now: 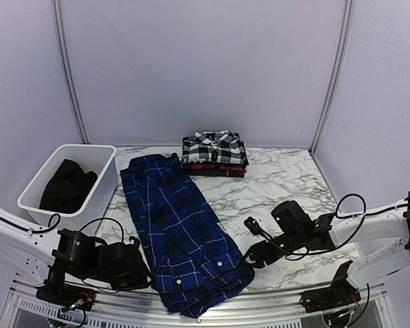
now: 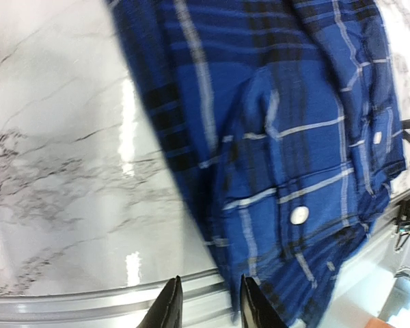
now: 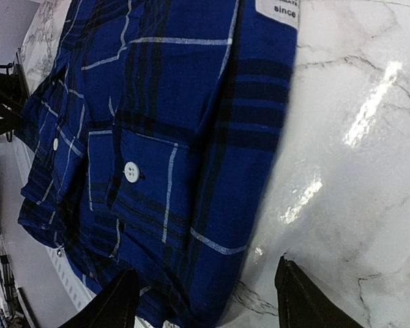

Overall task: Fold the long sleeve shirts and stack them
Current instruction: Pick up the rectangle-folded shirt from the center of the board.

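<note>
The blue shirt's near folded edge (image 1: 242, 266) (image 3: 217, 295) lies left of my right gripper in the top view, so next my right gripper should shift that way, fingers astride it, and close.
The royal blue plaid shirt (image 1: 181, 232) lies folded lengthwise on the marble table, running from the back left to the near edge. It fills only part of the left wrist view (image 2: 294, 137) and the right wrist view (image 3: 150, 137), with bare marble beside it. The black-and-white check shirt (image 1: 214, 147) lies folded on the red-and-black shirt (image 1: 213, 168) at the back centre. My left gripper (image 1: 145, 277) is open at the shirt's near left edge (image 2: 208, 307), one finger over the cloth edge. My right gripper (image 1: 249, 258) is part open at the shirt's near right edge (image 3: 205, 301), holding nothing.
A white plastic tub (image 1: 96, 198) with dark cloth (image 1: 67, 186) inside stands at the left. The table's metal front rail (image 2: 75, 304) runs just under the left fingers. Bare marble (image 1: 287, 181) lies right of the blue shirt.
</note>
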`<state>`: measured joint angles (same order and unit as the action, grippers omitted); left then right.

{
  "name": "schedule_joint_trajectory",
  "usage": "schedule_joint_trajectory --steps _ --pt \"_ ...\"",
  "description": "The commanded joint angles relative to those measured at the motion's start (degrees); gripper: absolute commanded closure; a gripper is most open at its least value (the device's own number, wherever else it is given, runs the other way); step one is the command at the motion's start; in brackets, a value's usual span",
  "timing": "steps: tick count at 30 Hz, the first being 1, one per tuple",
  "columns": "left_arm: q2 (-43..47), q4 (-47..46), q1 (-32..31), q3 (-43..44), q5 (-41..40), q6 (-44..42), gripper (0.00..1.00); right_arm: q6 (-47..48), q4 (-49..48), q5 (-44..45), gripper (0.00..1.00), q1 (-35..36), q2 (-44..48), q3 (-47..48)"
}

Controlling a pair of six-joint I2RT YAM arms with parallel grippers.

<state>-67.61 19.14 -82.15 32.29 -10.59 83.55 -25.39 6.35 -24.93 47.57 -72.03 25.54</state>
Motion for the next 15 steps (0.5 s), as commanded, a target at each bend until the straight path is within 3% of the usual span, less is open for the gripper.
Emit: schedule_joint_trajectory --steps 1,10,15 --pt "0.77 -0.13 -1.74 -2.89 -2.39 8.7 0.7 0.86 -2.08 -2.02 0.36 -0.97 -1.32 1.44" --pt "-3.5 -12.65 -2.11 -5.04 -0.56 8.65 0.71 1.13 -3.65 -4.57 0.36 -1.26 -4.37 2.23" --pt "-3.06 -14.47 -4.3 -4.08 0.38 6.31 0.6 0.8 -4.78 -6.38 0.37 -1.26 -5.46 1.91"
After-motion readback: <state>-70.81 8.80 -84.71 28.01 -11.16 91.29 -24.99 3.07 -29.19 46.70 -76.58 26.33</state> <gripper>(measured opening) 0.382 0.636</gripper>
